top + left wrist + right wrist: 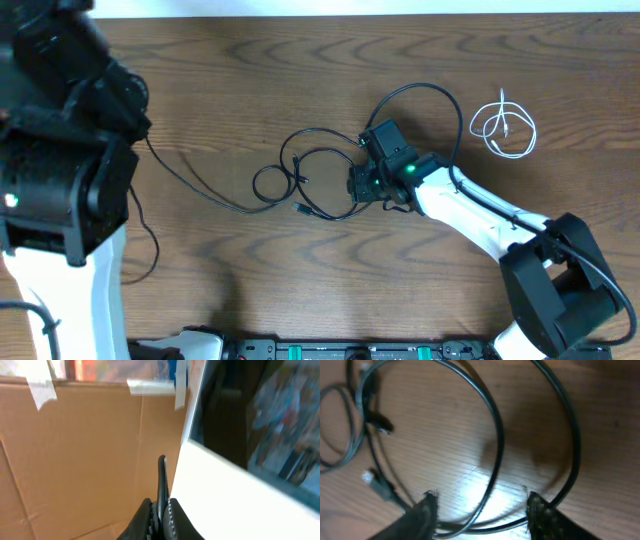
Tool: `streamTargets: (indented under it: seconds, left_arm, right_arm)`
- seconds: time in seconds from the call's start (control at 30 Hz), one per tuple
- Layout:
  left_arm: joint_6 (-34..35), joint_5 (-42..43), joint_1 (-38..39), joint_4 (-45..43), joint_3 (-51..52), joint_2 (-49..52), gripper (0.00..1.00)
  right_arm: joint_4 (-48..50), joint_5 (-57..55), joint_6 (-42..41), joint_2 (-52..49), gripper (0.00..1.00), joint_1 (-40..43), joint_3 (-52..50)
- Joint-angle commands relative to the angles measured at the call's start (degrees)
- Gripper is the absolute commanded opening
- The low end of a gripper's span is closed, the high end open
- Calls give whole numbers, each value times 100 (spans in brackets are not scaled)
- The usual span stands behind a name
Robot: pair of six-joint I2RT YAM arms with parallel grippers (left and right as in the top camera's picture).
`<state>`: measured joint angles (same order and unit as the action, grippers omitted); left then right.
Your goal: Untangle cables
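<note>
The wood of the bare far tabletop is clear of the tangle, so my left gripper will next tip downward and lower outward over it to release the black cable.
Two black cables (pixel 300 178) lie in tangled loops at the table's middle, with small plugs (pixel 380 424) showing in the right wrist view. One black strand (pixel 190 180) runs left and up toward my raised left arm. My left gripper (pixel 161 510) is shut on a black cable (pixel 161 480), lifted off the table and facing a cardboard wall. My right gripper (pixel 360 184) is open, low over the tangle's right side; black loops (pixel 495 435) pass between its fingers (pixel 480 497). The white cable (pixel 503 128) lies coiled apart at the far right.
The left arm's bulky body (pixel 60 150) covers the table's left side. A cardboard box (pixel 80 460) and a white panel (pixel 235 495) fill the left wrist view. The right arm (pixel 480 215) stretches from the front right corner.
</note>
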<state>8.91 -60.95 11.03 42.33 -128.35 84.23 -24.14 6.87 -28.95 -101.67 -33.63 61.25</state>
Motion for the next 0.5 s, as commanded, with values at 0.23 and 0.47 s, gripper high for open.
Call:
streamTargets:
  seconds: [0.23, 0.47]
  left_arm:
    - [647, 1766, -24, 1001, -11, -9, 7]
    - [647, 2092, -83, 1517, -11, 157, 7]
  right_arm:
    - [90, -590, -199, -337, 49, -214, -17]
    - [66, -1309, -870, -348, 50, -570, -17]
